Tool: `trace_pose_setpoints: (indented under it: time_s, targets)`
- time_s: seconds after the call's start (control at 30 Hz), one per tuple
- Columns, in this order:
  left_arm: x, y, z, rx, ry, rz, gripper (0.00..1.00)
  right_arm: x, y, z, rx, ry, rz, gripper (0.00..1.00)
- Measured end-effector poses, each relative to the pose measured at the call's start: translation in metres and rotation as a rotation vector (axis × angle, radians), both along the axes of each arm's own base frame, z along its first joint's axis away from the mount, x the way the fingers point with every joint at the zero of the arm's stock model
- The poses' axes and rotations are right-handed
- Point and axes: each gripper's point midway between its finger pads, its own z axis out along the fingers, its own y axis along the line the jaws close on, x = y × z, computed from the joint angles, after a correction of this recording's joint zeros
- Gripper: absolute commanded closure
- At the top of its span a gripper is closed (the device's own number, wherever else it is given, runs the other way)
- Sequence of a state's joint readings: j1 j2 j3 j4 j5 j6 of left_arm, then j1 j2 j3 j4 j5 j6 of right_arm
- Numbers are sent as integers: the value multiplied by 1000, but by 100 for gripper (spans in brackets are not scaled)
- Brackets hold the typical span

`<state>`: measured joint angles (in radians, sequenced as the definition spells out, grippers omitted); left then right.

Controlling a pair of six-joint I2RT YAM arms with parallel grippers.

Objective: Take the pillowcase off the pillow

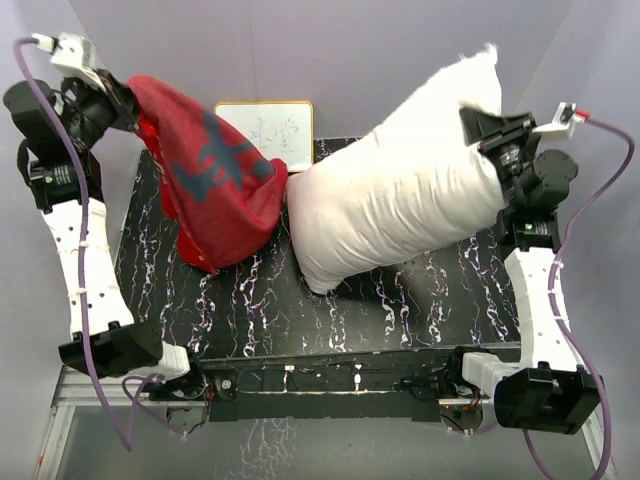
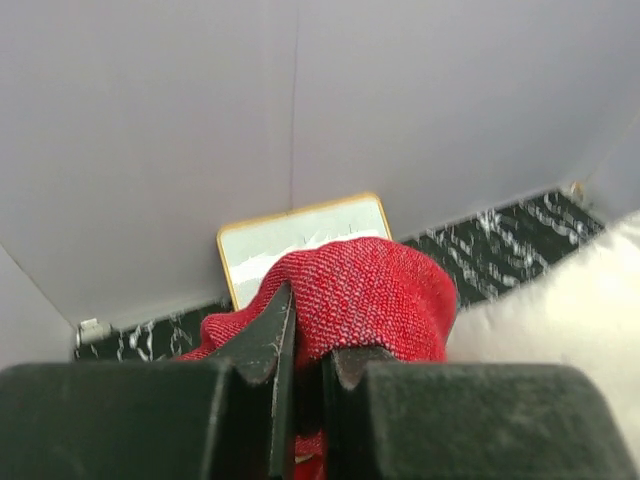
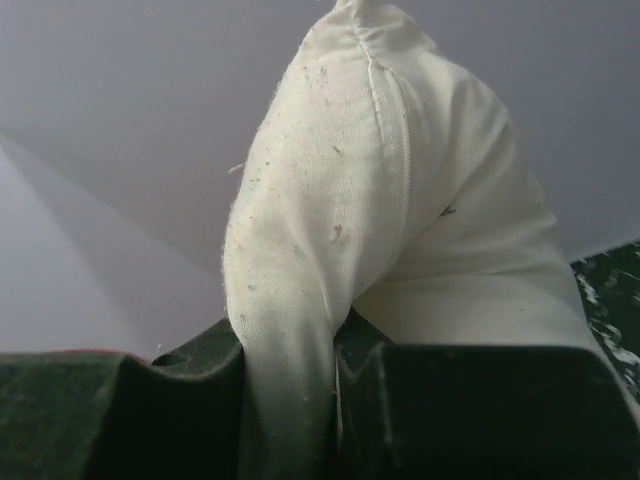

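Observation:
The pillowcase's corner in the robot's left gripper needs to go down next toward the bare tabletop [image 1: 152, 235] beside the white pillow and be released there, since that spot is below the gripper.
The pillowcase [image 1: 215, 190] is inside out, dull red with bluish patches, and hangs as a limp bag over the table's left half. My left gripper [image 1: 125, 100] is shut on its top corner, raised at the far left; the left wrist view shows red fabric [image 2: 365, 290] pinched between the jaws [image 2: 305, 365]. The off-white pillow [image 1: 400, 190] lies slanted over the right half, bare, its lower end on the table, just touching the pillowcase. My right gripper [image 1: 480, 125] is shut on its upper end; the right wrist view shows a white fold [image 3: 310, 250] clamped [image 3: 290, 400].
A flat white board with a wood frame [image 1: 263, 125] leans at the back centre behind the pillowcase. The black marbled table [image 1: 300, 310] runs to a near edge with a rail between the arm bases. Grey walls close in behind and at the sides.

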<state>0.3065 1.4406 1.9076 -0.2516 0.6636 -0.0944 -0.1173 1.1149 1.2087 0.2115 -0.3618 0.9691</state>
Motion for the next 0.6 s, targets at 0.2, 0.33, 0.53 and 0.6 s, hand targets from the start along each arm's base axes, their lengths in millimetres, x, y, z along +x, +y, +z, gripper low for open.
trace_pose_setpoints:
  time_s: [0.2,0.33,0.53,0.6]
  targets:
    - [-12,-3,-96,126,170,18,100,16,-52,-126,45,263,-268,92]
    - [-7,17,-159,236,283,76,100,14,-63,-186,-13,430,-335,92]
    - [-11,34,-202,366,375,103,35,8,-76,-207,-112,506,-383,42]
    - [-13,33,-205,392,380,84,10,6,-84,-210,-130,532,-417,10]
